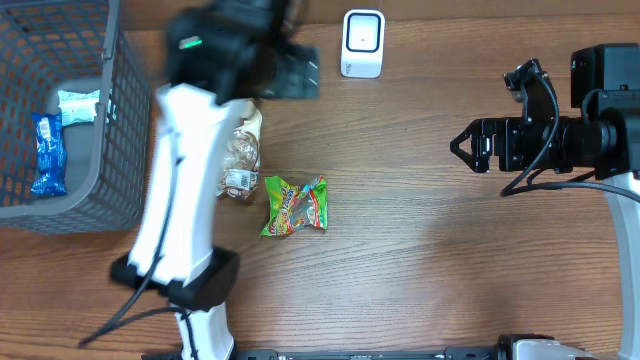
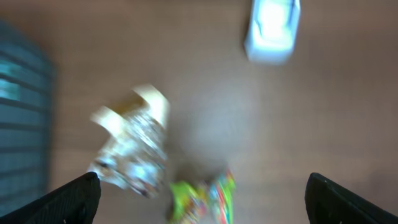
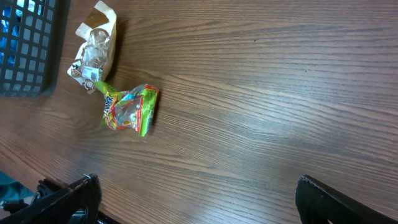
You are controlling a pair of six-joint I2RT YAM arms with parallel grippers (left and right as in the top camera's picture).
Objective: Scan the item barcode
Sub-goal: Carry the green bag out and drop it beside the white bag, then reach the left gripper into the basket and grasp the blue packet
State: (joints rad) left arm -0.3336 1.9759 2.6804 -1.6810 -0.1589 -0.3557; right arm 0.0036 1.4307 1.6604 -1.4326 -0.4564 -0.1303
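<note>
The blue packet [image 1: 48,155] is below my left gripper and to its left in the overhead view, with the basket all around it. My left gripper will next cross the basket's rim and go down.
Two items lie on the wooden table. One is a clear snack bag [image 1: 243,152] [image 2: 134,146] [image 3: 94,46] with a tan top. The other is a green candy packet [image 1: 295,205] [image 2: 202,196] [image 3: 130,109] just right of it. A white scanner [image 1: 362,43] [image 2: 272,31] stands at the far edge. My left gripper [image 1: 295,75] [image 2: 202,199] hovers open above both items, blurred, with nothing between its fingers. My right gripper [image 1: 462,146] [image 3: 196,199] is open and empty at the right, well away from the items.
A grey mesh basket [image 1: 95,190] [image 3: 28,81] at the far left holds blue and white packets [image 1: 47,150]. The left arm [image 1: 180,210] stretches from the near edge over the table beside the basket.
</note>
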